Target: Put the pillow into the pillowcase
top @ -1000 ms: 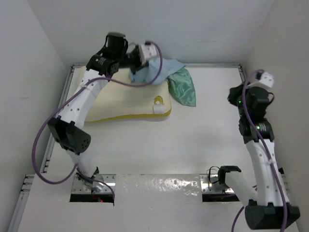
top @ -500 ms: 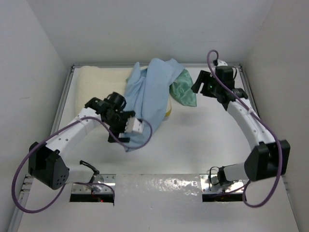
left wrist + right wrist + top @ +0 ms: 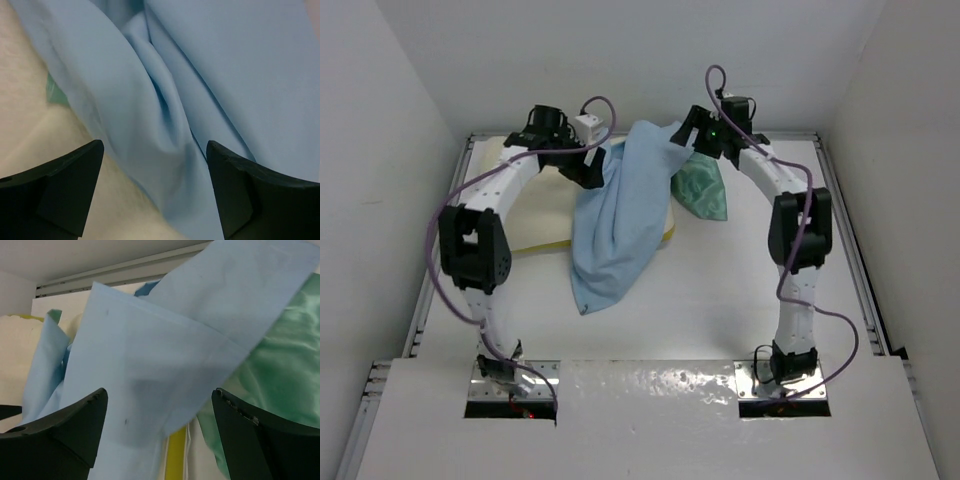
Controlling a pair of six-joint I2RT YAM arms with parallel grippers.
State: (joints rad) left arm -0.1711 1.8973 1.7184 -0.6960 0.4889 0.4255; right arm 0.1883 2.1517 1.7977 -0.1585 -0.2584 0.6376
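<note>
The right gripper lowers its open fingers to the left in the top view next, around the corner of the pillowcase's blue flap, since that corner lies below it there.
The cream pillow (image 3: 535,215) with yellow edge trim (image 3: 175,456) lies at the back left of the table. The pillowcase (image 3: 620,220) is draped over its right end, light blue side up, and hangs past the front edge onto the table; its teal-green side (image 3: 702,188) shows at the right. My left gripper (image 3: 598,168) hovers open over the blue folds (image 3: 165,100), with the pillow (image 3: 30,135) beside them. My right gripper (image 3: 682,135) stands open at the cloth's top right corner, facing a blue flap (image 3: 150,370) and green satin (image 3: 280,370).
White walls close in the table (image 3: 750,290) on the left, back and right, with a rail along the back edge (image 3: 125,272). Both arms reach to the back; their bases sit at the near edge. Bare tabletop lies in front and to the right.
Both grippers went from shut to open. The left arm swung forward with the blue cloth, then back over the pillow. The right arm came from the right side to the cloth's back corner. The pillowcase spread forward.
</note>
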